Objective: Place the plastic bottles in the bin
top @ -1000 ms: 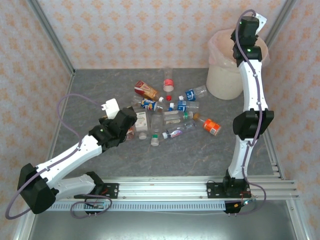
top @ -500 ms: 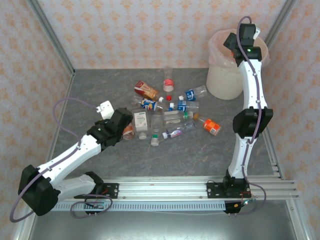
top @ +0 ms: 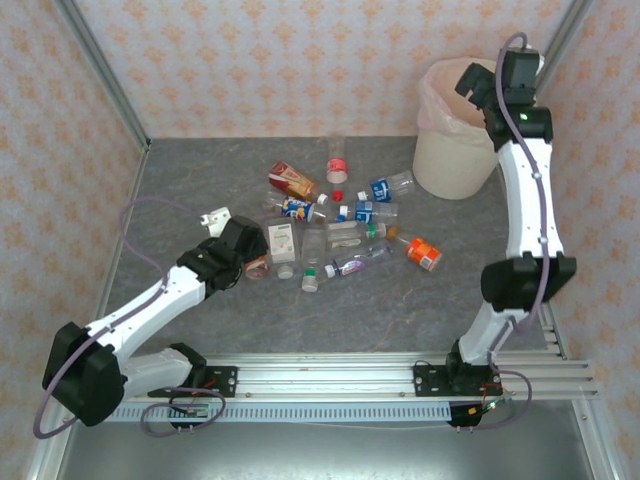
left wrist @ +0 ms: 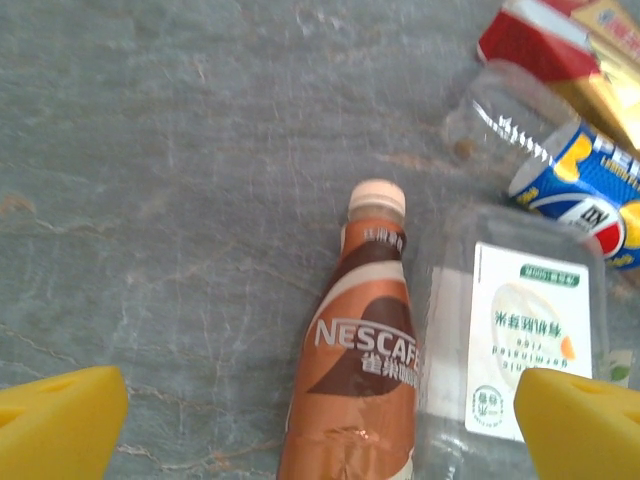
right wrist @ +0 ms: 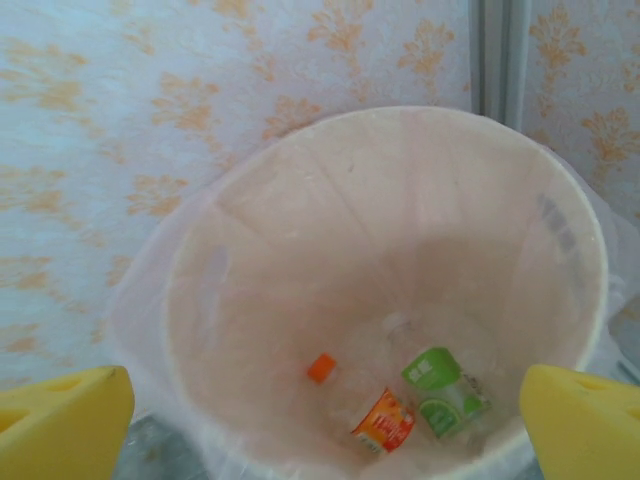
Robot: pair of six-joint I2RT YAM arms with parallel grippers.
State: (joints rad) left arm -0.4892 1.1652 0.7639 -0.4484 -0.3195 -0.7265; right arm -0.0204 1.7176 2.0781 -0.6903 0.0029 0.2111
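Observation:
I should lower my open left gripper onto the labelled body of the brown Nescafe bottle (left wrist: 358, 368) and close, as the bottle lies flat below, between its fingers.
Several plastic bottles (top: 335, 225) lie scattered mid-table. At the pile's left edge my left gripper (top: 256, 264) hangs open over a brown Nescafe bottle (left wrist: 358, 365). That bottle lies flat between the yellow fingertips (left wrist: 60, 420), untouched, beside a clear white-labelled bottle (left wrist: 520, 350). My right gripper (top: 470, 82) is open above the bin (top: 450, 160), a cream bucket lined with a pink bag. Looking down past the open right gripper (right wrist: 322, 425), an orange-labelled bottle (right wrist: 383, 420) and a green-labelled bottle (right wrist: 440, 388) lie on the bin's (right wrist: 592, 260) bottom.
An orange bottle (top: 424, 252) lies apart at the pile's right. A red-capped bottle (top: 336, 158) lies nearer the back wall. Patterned walls and metal posts close in the table. A rail (top: 330, 378) runs along the near edge.
My right gripper has opened over the bin, and its arm has swung to the right. My left gripper has shifted slightly nearer along the pile's left edge.

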